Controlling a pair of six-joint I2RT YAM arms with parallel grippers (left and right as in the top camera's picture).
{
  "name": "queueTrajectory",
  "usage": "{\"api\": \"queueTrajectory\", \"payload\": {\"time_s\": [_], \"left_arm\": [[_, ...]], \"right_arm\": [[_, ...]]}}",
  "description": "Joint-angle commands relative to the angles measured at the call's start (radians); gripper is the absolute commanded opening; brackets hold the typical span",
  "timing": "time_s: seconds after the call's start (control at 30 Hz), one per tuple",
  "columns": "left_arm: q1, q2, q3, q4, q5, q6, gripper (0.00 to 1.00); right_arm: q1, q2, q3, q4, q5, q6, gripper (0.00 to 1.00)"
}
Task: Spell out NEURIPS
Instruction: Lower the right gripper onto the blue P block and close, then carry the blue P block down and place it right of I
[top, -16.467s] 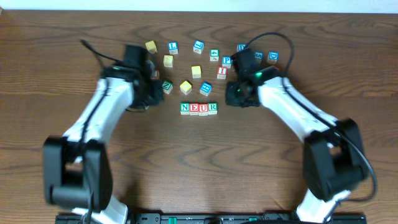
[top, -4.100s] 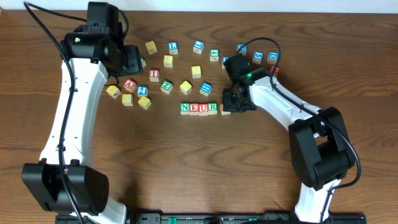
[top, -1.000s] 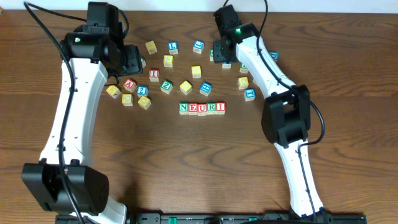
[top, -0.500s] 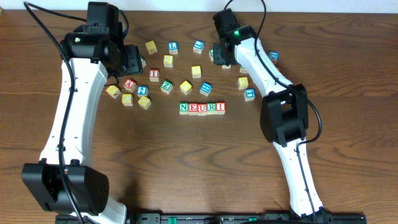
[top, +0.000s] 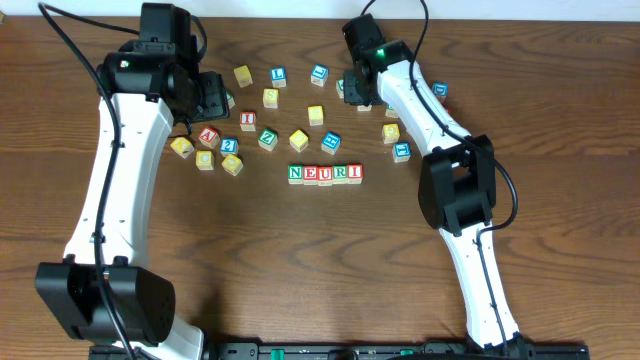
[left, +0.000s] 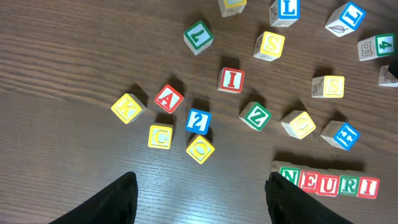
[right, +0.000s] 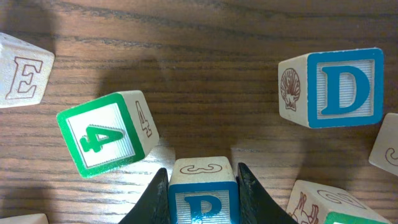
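Observation:
I need to lift the P cube with my right gripper, move back toward the row, and lower it to release it on the tabletop (top: 372, 176) next to the I, because NEURI needs P next.
Five cubes stand in a row reading N, E, U, R, I (top: 325, 174) at mid-table, also visible in the left wrist view as the row (left: 329, 182). At the far side my right gripper (top: 362, 92) is down among loose cubes. Its fingers press both sides of the blue P cube (right: 203, 196), so the right gripper (right: 203, 173) is shut on it. A yellow S cube (top: 270, 97) lies loose at the back (left: 269, 45). My left gripper (top: 205, 97) hovers at the back left, open and empty (left: 200, 179).
Close to the P cube lie a green 4 cube (right: 107, 134), a blue D cube (right: 333, 87) and an E-faced cube (right: 22, 78). Left of the row lie a red A (left: 168, 98), a red I (left: 231, 79), a green Z (left: 255, 116) and several yellow cubes.
The right gripper's jaws have closed in onto the P cube over the last second. Since about four seconds ago the I cube has joined the row. The left arm has not moved since then.

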Motion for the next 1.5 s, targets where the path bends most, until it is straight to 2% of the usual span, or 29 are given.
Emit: {"api": "queueTrajectory", "payload": {"time_s": [0.0, 0.27, 0.57, 0.77, 0.87, 1.0, 1.27, 1.47], "left_arm": [[-0.002, -0.002, 0.0, -0.003, -0.01, 0.01, 0.65], [-0.002, -0.002, 0.0, -0.003, -0.01, 0.01, 0.65], [-0.002, -0.002, 0.0, 0.004, -0.01, 0.01, 0.65], [-0.001, -0.002, 0.0, 0.005, -0.01, 0.01, 0.65], [-0.001, -0.002, 0.0, 0.005, -0.01, 0.01, 0.65], [-0.002, -0.002, 0.0, 0.01, -0.01, 0.01, 0.65], [-0.002, -0.002, 0.0, 0.012, -0.009, 0.01, 0.65], [-0.002, -0.002, 0.0, 0.016, -0.009, 0.01, 0.65]], "right_arm": [[-0.007, -0.029, 0.019, -0.018, 0.013, 0.007, 0.15], [-0.009, -0.215, 0.019, -0.113, -0.014, 0.006, 0.13], [-0.008, -0.449, 0.019, -0.372, -0.021, 0.006, 0.12], [-0.008, -0.484, 0.016, -0.585, -0.021, 0.006, 0.11], [-0.003, -0.478, -0.029, -0.637, -0.021, 0.006, 0.11], [0.014, -0.478, -0.158, -0.583, -0.021, 0.007, 0.12], [0.047, -0.478, -0.483, -0.321, -0.083, 0.026, 0.11], [0.064, -0.478, -0.632, -0.165, -0.1, 0.06, 0.12]]}}
